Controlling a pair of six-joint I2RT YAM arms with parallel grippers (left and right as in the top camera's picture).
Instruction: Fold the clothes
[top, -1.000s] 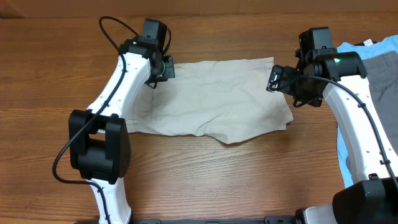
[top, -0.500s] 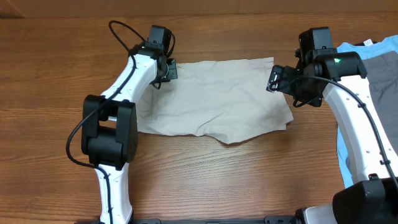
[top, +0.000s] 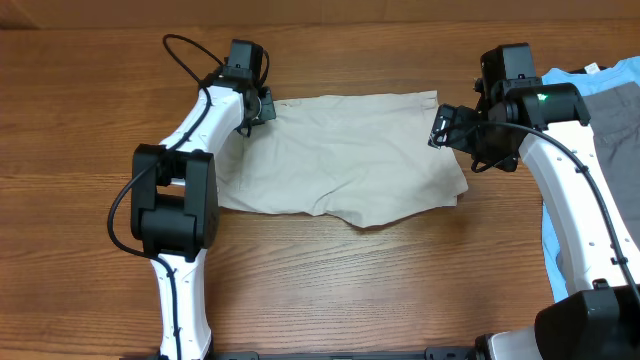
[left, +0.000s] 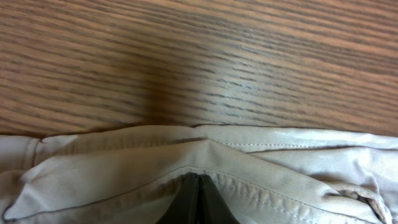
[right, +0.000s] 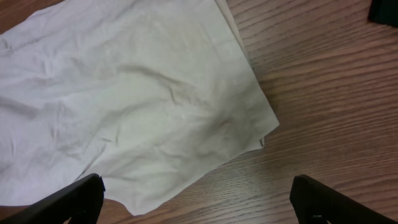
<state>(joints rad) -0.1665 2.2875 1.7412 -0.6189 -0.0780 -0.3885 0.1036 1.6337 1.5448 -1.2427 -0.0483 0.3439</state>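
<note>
I need to pull the stitched hem under my shut left gripper to the left in the overhead view toward the bare wood next and then lift the fingertips off it, because its cloth lies in folds.
The clothes, a pair of beige shorts (top: 350, 150), lie spread across the middle of the wooden table with some creases. My left gripper (top: 260, 107) is at their far left corner, shut on the stitched hem. In the left wrist view the dark fingertips (left: 198, 186) meet in a point, and the hem of the shorts (left: 124, 168) is tented over them. My right gripper (top: 441, 126) hovers open over the right edge of the shorts. In the right wrist view it (right: 199, 190) holds nothing, and the shorts (right: 137, 93) lie below with a corner near the bare wood.
A light blue T-shirt (top: 590, 75) and a grey garment (top: 615, 115) lie at the table's right edge, partly under the right arm. Bare wood (top: 350, 280) stretches in front of the shorts.
The left arm has swung and drawn the shorts' far left corner slightly outward, flattening the fabric a little. The right arm has not moved.
</note>
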